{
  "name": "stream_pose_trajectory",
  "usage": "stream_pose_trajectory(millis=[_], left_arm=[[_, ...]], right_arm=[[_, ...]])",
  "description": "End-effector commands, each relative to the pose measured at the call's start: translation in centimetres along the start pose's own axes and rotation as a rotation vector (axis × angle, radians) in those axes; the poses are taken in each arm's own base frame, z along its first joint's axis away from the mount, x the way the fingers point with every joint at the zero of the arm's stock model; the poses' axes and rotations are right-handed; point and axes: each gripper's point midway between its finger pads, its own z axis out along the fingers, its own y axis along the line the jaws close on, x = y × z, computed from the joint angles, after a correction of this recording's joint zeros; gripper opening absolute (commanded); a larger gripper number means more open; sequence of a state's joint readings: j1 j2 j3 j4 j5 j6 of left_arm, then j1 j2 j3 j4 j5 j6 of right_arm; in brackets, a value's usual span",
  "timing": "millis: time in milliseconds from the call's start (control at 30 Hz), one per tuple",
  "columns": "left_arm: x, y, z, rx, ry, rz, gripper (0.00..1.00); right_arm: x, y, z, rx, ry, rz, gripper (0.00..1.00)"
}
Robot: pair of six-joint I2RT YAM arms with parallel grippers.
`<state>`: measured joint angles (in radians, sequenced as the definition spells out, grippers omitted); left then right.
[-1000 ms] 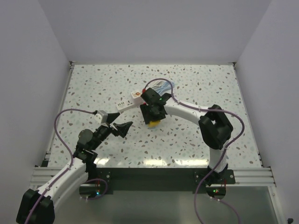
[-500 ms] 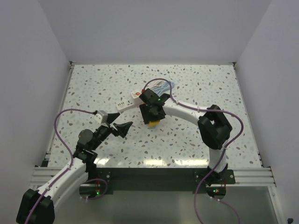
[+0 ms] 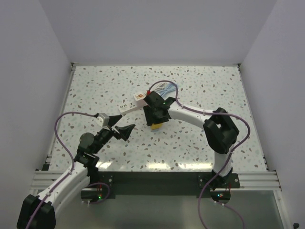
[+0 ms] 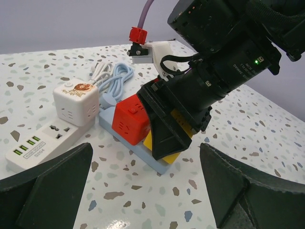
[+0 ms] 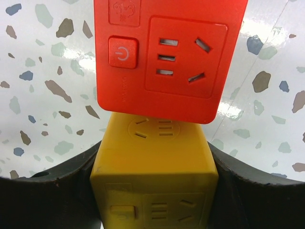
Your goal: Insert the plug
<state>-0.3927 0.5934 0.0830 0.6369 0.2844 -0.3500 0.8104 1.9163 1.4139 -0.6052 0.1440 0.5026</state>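
Note:
Next, my right gripper lowers the yellow cube (image 4: 148, 142) onto the near end of the light blue strip and releases, as that end of the strip lies below my gripper.
My right gripper (image 5: 155, 191) is shut on a yellow cube socket (image 5: 155, 171), one finger against each side wall. The cube's underside is hidden, so no plug pins show. Right against it stands a red cube socket (image 5: 167, 57). In the left wrist view both the yellow cube (image 4: 148, 142) and the red cube (image 4: 131, 119) sit on a light blue strip (image 4: 143, 156). From above, my right gripper (image 3: 156, 121) covers them. My left gripper (image 3: 121, 125) hovers open to the left, aimed at them, with nothing between its fingers (image 4: 43, 191).
A white cube socket (image 4: 76, 102) rests on one end of a white power strip (image 4: 38, 148), left of the red cube. Coiled white and blue cables (image 4: 112, 78) lie behind them. White walls close the table (image 3: 214, 86) in on three sides.
The right wrist has shifted very slightly while holding the yellow cube. The left arm has stayed where it was, open.

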Motion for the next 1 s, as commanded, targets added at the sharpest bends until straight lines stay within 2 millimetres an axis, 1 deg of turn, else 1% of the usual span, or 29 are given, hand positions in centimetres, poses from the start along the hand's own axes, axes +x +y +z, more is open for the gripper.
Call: stream_pose_trajectory(millis=[0, 67, 100, 133, 167, 200, 333, 367, 500, 600, 700, 800, 867, 933, 967], left_arm=[[-0.4, -0.1, -0.1, 0.011, -0.025, -0.004, 1.0], [-0.5, -0.2, -0.1, 0.014, -0.025, -0.004, 1.0], [-0.5, -0.2, -0.1, 0.014, -0.025, -0.004, 1.0], [-0.5, -0.2, -0.1, 0.014, -0.027, -0.003, 1.0], [-0.5, -0.2, -0.1, 0.014, -0.025, -0.004, 1.0], [-0.6, -0.2, -0.1, 0.015, -0.029, -0.002, 1.0], [-0.6, -0.2, -0.1, 0.013, -0.029, -0.003, 1.0], [-0.6, -0.2, -0.1, 0.013, -0.029, -0.003, 1.0], [-0.6, -0.2, -0.1, 0.014, -0.03, -0.002, 1.0], [-0.6, -0.3, -0.1, 0.016, -0.028, -0.004, 1.0], [-0.6, -0.3, -0.1, 0.017, -0.029, -0.004, 1.0], [-0.7, -0.3, -0.1, 0.016, -0.031, -0.003, 1.0], [-0.6, -0.3, -0.1, 0.016, -0.028, -0.004, 1.0], [-0.5, -0.2, -0.1, 0.015, -0.027, -0.005, 1.0], [-0.5, -0.2, -0.1, 0.014, -0.027, -0.005, 1.0]], right_arm=[[4.9, -3.0, 4.1, 0.12, 0.121, 0.015, 0.0], [5.2, -3.1, 3.8, 0.12, 0.13, 0.015, 0.0], [5.0, -3.1, 3.5, 0.117, 0.126, 0.015, 0.0], [5.0, -3.5, 3.3, 0.14, 0.128, 0.009, 0.0], [4.9, -3.5, 3.0, 0.142, 0.127, 0.004, 0.0], [4.4, -3.3, 2.4, 0.138, 0.112, 0.005, 0.0], [3.9, -3.8, 1.0, 0.156, 0.101, -0.001, 0.0], [4.0, -3.9, 0.8, 0.159, 0.107, -0.007, 0.0], [4.7, -4.1, 0.5, 0.157, 0.123, -0.012, 0.0], [5.2, -3.7, 0.5, 0.128, 0.142, -0.016, 0.0], [5.6, -4.0, 0.4, 0.142, 0.149, -0.025, 0.0], [5.2, -4.0, 0.6, 0.151, 0.134, -0.019, 0.0], [4.8, -3.7, 0.8, 0.144, 0.127, -0.016, 0.0], [5.0, -3.4, 1.2, 0.156, 0.129, -0.029, 0.0], [4.6, -3.4, 1.2, 0.175, 0.115, -0.03, 0.0]])
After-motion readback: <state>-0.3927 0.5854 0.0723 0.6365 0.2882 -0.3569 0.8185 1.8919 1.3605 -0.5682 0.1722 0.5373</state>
